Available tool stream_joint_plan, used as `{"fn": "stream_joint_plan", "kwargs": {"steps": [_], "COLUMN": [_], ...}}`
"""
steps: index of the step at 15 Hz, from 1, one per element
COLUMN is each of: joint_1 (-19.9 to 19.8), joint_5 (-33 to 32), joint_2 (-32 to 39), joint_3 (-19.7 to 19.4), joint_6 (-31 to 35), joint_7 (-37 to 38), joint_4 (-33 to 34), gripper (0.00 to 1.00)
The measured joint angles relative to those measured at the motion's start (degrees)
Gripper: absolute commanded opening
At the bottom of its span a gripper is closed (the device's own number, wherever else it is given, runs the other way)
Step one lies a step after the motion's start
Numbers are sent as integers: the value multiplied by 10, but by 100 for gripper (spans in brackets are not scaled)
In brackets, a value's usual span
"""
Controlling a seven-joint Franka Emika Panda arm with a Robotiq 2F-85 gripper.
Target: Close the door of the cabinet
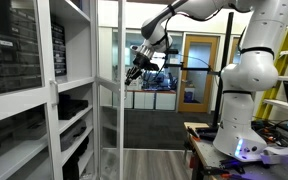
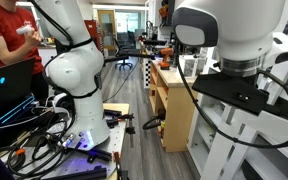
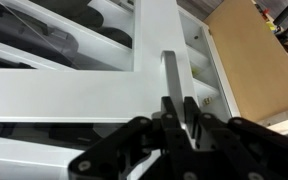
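The grey handle in my gripper needs to swing outward next in an arc toward the closed neighbouring door's edge, and then I need to let it go, because the glass door is still open.
The white cabinet (image 1: 44, 95) stands at the near side in an exterior view, its glass door (image 1: 109, 110) swung open towards the room. My gripper (image 1: 136, 72) hangs at the door's outer edge, about upper-shelf height. In the wrist view the black fingers (image 3: 180, 108) are close together, with almost no gap. They sit right at the upper end of the white vertical door handle (image 3: 172, 72). They are closed on it and hold it. The door's white frame (image 3: 94, 95) fills most of that view.
Dark bins sit on the cabinet shelves (image 1: 19, 60). My arm's white base (image 2: 72, 70) stands on a stand with cables (image 2: 44, 140) around it. A wooden cabinet (image 2: 174, 110) and a person in red (image 2: 9, 45) are nearby. Glass office doors (image 1: 196, 75) are behind.
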Motion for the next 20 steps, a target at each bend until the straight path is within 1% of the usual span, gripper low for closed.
{"fn": "stream_joint_plan", "kwargs": {"steps": [5,10,20], "joint_1": [-4,-6,-4], "joint_5": [0,1,10], "joint_2": [0,4,34], "joint_3": [5,22,81], "joint_6": [1,17,83], "joint_7": [0,14,111], "joint_4": [0,1,20], "gripper": [4,4,4]}}
